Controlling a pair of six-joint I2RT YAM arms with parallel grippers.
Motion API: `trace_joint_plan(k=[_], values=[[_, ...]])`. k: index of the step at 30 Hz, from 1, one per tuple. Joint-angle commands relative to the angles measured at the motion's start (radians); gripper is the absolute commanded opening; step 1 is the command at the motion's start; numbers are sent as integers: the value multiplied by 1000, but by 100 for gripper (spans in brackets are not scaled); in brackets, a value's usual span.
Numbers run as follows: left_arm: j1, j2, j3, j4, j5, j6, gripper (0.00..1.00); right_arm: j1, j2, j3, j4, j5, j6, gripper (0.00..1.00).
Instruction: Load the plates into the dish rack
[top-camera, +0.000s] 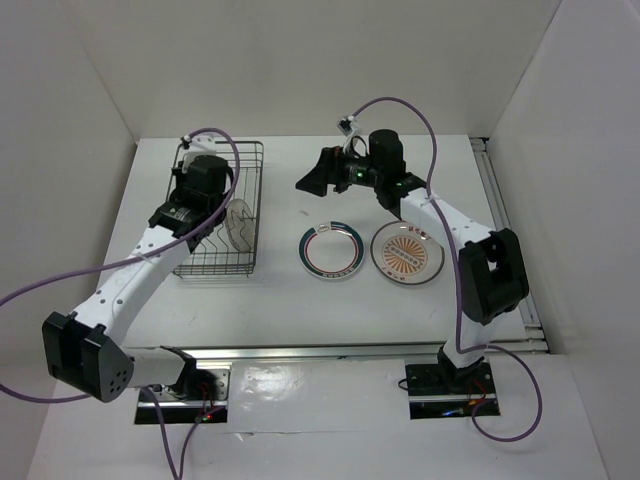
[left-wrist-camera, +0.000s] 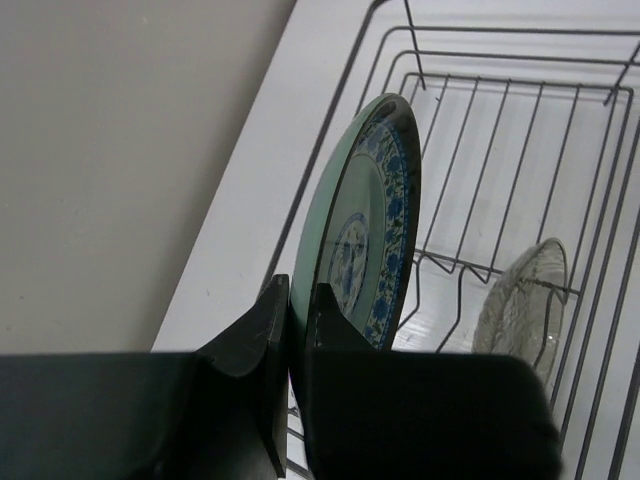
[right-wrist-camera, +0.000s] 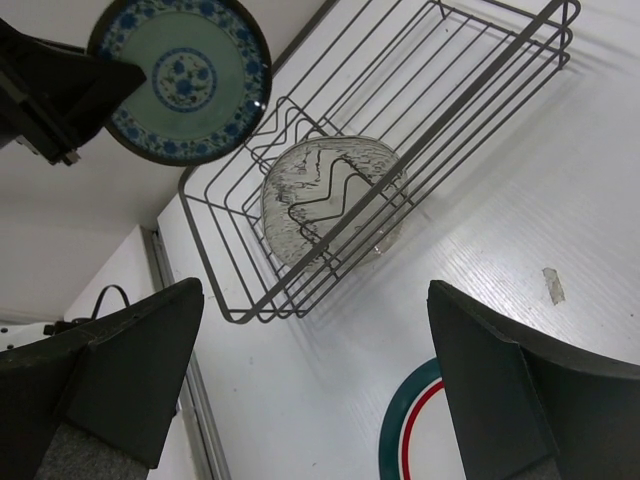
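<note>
The left gripper lowers and shifts toward the pale grey plate next, then brings the teal-patterned plate between the dish rack's wires beside it, as those stand empty.
My left gripper (left-wrist-camera: 298, 310) is shut on the lower rim of the small teal-patterned plate (left-wrist-camera: 365, 230) and holds it upright on edge above the dish rack (left-wrist-camera: 500, 100). In the top view this gripper (top-camera: 200, 185) hangs over the rack's (top-camera: 258, 200) left half. The pale grey plate (top-camera: 240, 225) stands between tines in the rack (right-wrist-camera: 450, 90); it also shows in the right wrist view (right-wrist-camera: 325, 200). The white plate with the green-red rim (top-camera: 331, 249) and the orange sunburst plate (top-camera: 407, 253) lie flat on the table. My right gripper (top-camera: 320, 175) is open and empty, above the table behind the white plate (right-wrist-camera: 400, 430).
White walls close in the table at the back and both sides. A metal rail (top-camera: 505, 230) runs along the table's right edge. Purple cables (top-camera: 225, 135) loop above both arms. The rack stands close to the left wall.
</note>
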Motion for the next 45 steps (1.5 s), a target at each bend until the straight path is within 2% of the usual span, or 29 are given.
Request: trace_joint_plan(k=[1,7,12,20,26,28,30,35,39,45], values=[[-5,4,23,19,62,-29,0,-1,-52,8,17,12,-8,100],[-5,36,23,-29,160,-85,0,-1,-63,-3,27,21,2,100],[-5,60,34,-49,131,-94,0,-1,-74,-3,27,21,2,100],[-5,102,34,-49,202,-104,0,-11,-83,-13,37,21,2,100],[-5,139,54,-71,180,-114,0,-11,-83,-23,57,21,12,100],[-5,148,54,-72,180,-114,3,-11,-83,-23,57,12,12,100],[4,148,54,-81,180,-124,12,-11,-92,-23,57,12,12,100],[4,148,63,-90,180,-133,20,-11,-101,-23,39,12,12,100],[4,148,63,-90,189,-133,31,-11,-101,-23,39,12,12,100],[4,148,63,-90,217,-133,31,-20,-111,-32,39,21,12,100]])
